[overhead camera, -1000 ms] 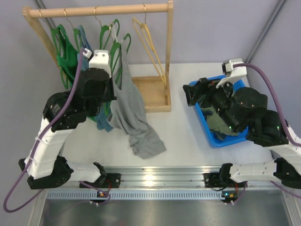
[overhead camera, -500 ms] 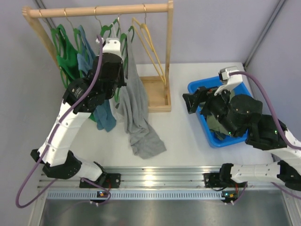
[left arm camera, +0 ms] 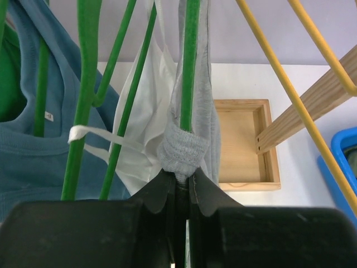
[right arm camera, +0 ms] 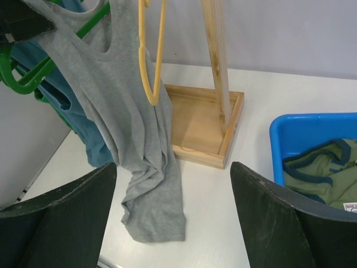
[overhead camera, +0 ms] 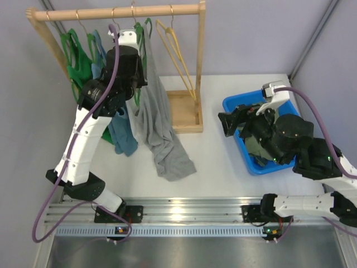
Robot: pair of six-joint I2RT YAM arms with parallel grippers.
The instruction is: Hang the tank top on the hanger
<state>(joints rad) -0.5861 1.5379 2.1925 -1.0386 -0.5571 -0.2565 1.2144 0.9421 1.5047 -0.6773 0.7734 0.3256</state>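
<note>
My left gripper holds the green hanger, and the grey strap (left arm camera: 181, 151) is already bunched round it. My left gripper should next move slightly toward the yellow hanger and open to let go of the green hanger.
The light grey tank top (overhead camera: 153, 111) hangs on the green hanger (overhead camera: 147, 25) up by the rack rail, and its hem lies crumpled on the table. My left gripper (overhead camera: 136, 39) is raised at the rail. In the left wrist view it (left arm camera: 181, 181) is shut on the green hanger (left arm camera: 189, 67) where a grey strap (left arm camera: 181, 151) is bunched round it. My right gripper (overhead camera: 226, 124) hovers over the table by the bin. It is open and empty (right arm camera: 173, 212), facing the hanging tank top (right arm camera: 128, 128).
The wooden rack (overhead camera: 111, 12) with its base tray (overhead camera: 181, 111) carries a yellow hanger (overhead camera: 175, 50), green tops (overhead camera: 78, 61) and a blue top (overhead camera: 122, 134). A white tank top (left arm camera: 145, 111) hangs beside the grey one. A blue bin (overhead camera: 234, 106) holds an olive garment (overhead camera: 257, 149).
My left arm has moved back toward the rail, carrying the hanger and tank top with it. The top's hem has drawn slightly back. The right arm has barely moved.
</note>
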